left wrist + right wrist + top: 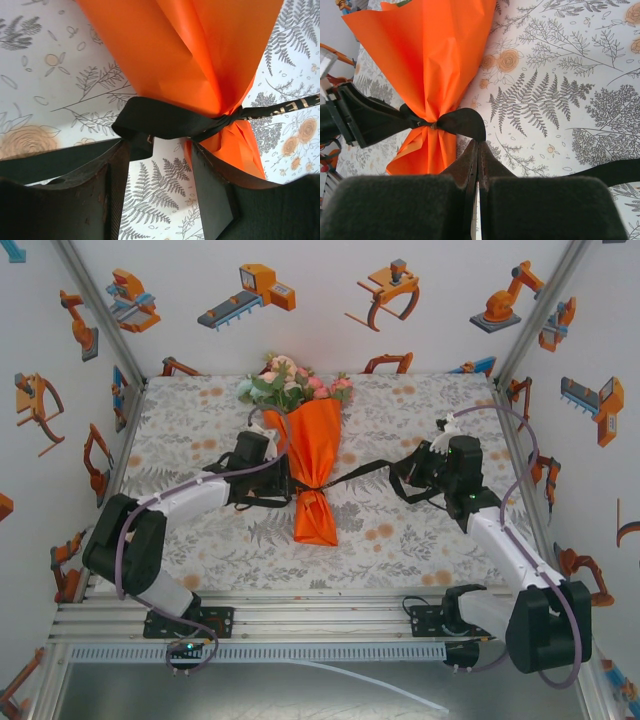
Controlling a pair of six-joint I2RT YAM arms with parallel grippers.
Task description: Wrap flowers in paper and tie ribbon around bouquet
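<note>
My left gripper next shifts away from the knot and closes where the bend juts beyond the paper. The ribbon's bend (130, 120) lies just past the open fingers.
The bouquet lies mid-table, pink and white flowers (290, 385) topping a cone of orange paper (315, 440). A black ribbon (365, 469) is knotted round the cone's narrow waist and runs right to my right gripper (418, 468). In the right wrist view the right gripper (478, 142) is shut on the ribbon (462, 120), beside the paper (430, 55). My left gripper (285, 487) sits just left of the knot. In the left wrist view the left gripper (160, 156) stands open and holds nothing, with the ribbon (160, 120) lying just past its fingertips against the paper (185, 50).
The fern-print table cover (400, 530) spreads around the bouquet. Walls enclose the table at the back and on both sides. A loose stretch of ribbon (612, 172) trails near the right gripper. A metal rail (320, 620) runs along the near edge.
</note>
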